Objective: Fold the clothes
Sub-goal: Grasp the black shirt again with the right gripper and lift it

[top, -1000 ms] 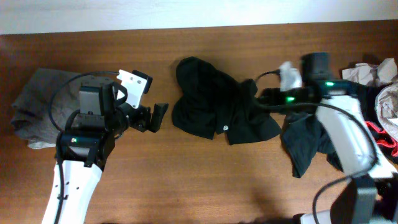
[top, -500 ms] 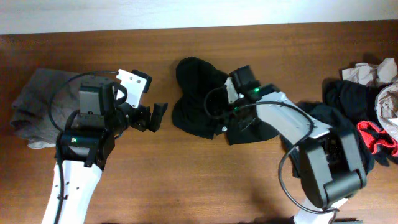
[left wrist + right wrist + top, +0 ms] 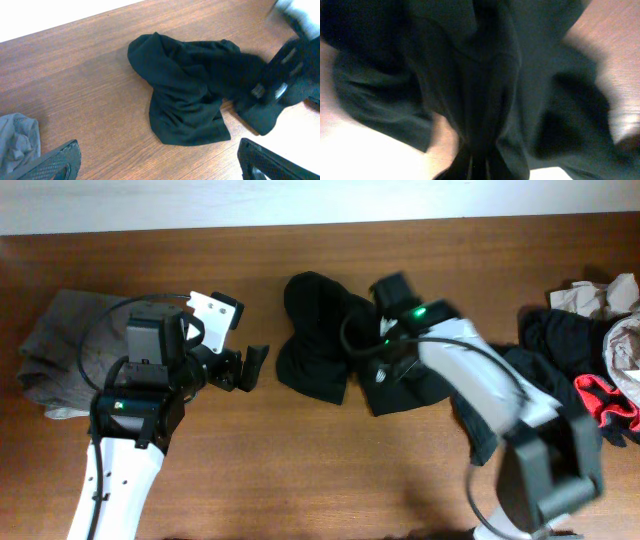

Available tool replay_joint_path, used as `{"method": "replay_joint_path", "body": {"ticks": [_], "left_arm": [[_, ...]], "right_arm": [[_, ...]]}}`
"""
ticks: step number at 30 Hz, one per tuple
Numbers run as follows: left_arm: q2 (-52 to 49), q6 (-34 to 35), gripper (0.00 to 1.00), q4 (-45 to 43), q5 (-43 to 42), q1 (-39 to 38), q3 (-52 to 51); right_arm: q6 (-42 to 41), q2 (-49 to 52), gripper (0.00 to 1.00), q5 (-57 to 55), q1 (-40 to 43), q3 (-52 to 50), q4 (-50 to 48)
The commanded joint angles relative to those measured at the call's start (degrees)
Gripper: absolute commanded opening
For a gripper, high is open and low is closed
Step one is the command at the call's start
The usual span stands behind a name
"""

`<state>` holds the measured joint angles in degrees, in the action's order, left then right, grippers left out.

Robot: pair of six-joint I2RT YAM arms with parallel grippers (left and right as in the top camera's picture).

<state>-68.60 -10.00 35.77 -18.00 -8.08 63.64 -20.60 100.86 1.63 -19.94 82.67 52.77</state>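
Note:
My right gripper holds the fold and the shirt lies crumpled. It will go up, swing to the right in the overhead view, then let go of the fold while still high above the table.
The clothes in play are a crumpled black T-shirt (image 3: 320,345) lying mid-table, seen spread in the left wrist view (image 3: 185,95). My right gripper (image 3: 372,352) is down on the shirt's right half and shut on a bunched fold of it; in the right wrist view the dark cloth (image 3: 485,75) fills the frame and runs into the closed jaws (image 3: 481,167). My left gripper (image 3: 245,340) hovers open just left of the shirt, not touching it, its fingers (image 3: 50,162) wide apart over bare wood.
A grey garment (image 3: 55,350) lies under the left arm at the table's left end. At the right end sits a pile with a black garment (image 3: 560,340), a red piece (image 3: 605,405) and beige cloth (image 3: 600,295).
My right arm moved a short way left over the black T-shirt and its jaws closed on the cloth. The left arm has not moved.

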Motion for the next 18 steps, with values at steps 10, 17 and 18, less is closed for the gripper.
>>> {"method": "replay_joint_path", "body": {"ticks": [10,17,18], "left_arm": [[-0.07,0.31,1.00,-0.15,-2.32,0.00,1.20],[-0.09,0.33,1.00,-0.13,-4.81,-0.02,1.20],[-0.09,0.33,1.00,-0.13,-5.51,-0.02,1.18]], "right_arm": [[7.91,-16.41,0.04,-4.28,3.17,22.10,4.92],[12.55,-16.41,0.04,-4.48,3.15,23.12,4.85],[12.90,-16.41,0.04,-4.44,3.15,23.56,4.92]]}}
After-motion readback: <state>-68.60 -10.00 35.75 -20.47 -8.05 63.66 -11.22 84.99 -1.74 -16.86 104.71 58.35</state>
